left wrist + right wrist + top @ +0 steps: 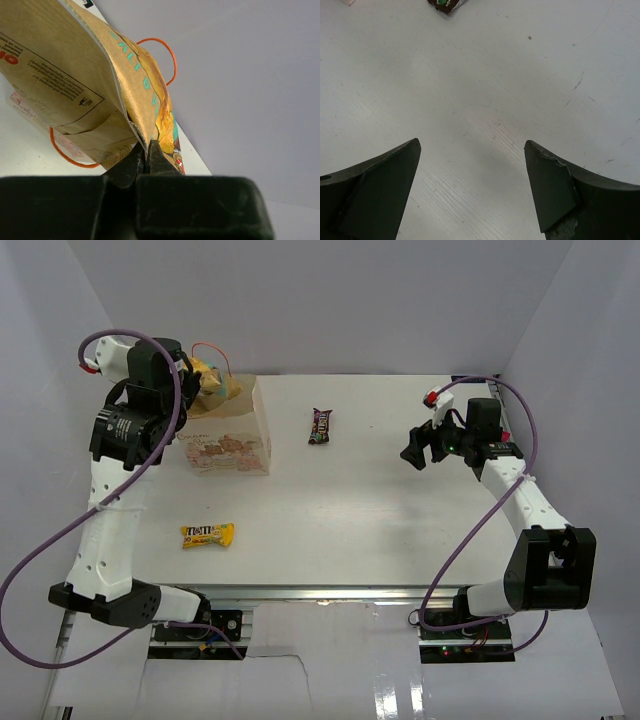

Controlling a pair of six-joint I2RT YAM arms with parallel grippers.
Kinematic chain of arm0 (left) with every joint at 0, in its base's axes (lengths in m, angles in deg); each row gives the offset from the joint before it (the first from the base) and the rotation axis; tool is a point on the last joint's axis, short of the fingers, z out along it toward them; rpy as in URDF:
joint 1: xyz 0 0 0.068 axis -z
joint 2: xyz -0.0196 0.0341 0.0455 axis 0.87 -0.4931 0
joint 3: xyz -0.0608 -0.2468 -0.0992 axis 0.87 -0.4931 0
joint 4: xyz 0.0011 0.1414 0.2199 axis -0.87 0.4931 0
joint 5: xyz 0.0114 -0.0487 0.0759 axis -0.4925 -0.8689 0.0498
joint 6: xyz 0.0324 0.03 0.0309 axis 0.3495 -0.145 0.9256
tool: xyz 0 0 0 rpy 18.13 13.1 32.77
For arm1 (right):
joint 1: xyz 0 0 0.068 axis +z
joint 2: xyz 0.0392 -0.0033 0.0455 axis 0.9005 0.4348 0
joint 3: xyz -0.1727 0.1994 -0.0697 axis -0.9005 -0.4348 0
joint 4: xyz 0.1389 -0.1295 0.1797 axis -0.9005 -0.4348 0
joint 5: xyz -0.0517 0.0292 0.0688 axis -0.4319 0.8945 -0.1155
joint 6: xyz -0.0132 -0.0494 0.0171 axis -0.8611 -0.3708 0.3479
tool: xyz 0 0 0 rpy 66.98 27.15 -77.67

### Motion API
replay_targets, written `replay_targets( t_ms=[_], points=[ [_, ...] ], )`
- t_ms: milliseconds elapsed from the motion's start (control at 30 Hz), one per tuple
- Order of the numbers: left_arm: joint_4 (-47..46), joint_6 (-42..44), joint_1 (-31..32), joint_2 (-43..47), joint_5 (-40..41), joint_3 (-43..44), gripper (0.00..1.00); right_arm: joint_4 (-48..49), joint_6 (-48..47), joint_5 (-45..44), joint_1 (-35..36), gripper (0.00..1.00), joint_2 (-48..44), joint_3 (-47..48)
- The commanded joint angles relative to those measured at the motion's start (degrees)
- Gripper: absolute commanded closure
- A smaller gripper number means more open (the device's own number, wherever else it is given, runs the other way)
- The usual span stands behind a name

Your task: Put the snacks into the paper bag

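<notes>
Next, the left gripper moves to its right in the top view, over the opening of the paper bag, and releases the chip bag (142, 90) inside.
The cream paper bag (232, 438) stands at the back left with its mouth facing up and its orange cord handles (170, 55) showing. My left gripper (146, 146) is shut on the edge of the large golden and teal chip bag (142, 90). It holds that bag at the paper bag's mouth (212, 380); how deep it sits inside I cannot tell. A dark purple candy bar (321, 426) lies at the back middle. The yellow M&M's pack (207, 535) lies near the front left. My right gripper (415, 452) hovers open over bare table on the right, with the candy bar's tip (445, 4) far ahead of it.
White walls close in the table at the back and on both sides. The left arm (120, 490) rises along the left edge next to the paper bag. A metal rail (330, 592) runs along the near edge between the two arm bases.
</notes>
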Motion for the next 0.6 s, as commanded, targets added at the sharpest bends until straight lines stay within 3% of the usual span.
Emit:
replay_targets(
  t_ms=[0, 233, 567],
  points=[
    [-3.80, 0.54, -1.38, 0.11, -4.23, -0.86, 1.00, 1.98, 0.45, -0.43, -0.15, 0.10, -1.85, -0.37],
    [-7.40, 3.96, -2.52, -0.77, -8.72, -2.01, 1.00, 1.98, 0.19, -0.61, -0.32, 0.10, -1.76, -0.90],
    [-8.99, 18.81, -2.52, -3.41, -13.99, 1.16, 1.00, 2.16, 0.27, -0.69, -0.32, 0.10, -1.41, -0.90]
  ],
)
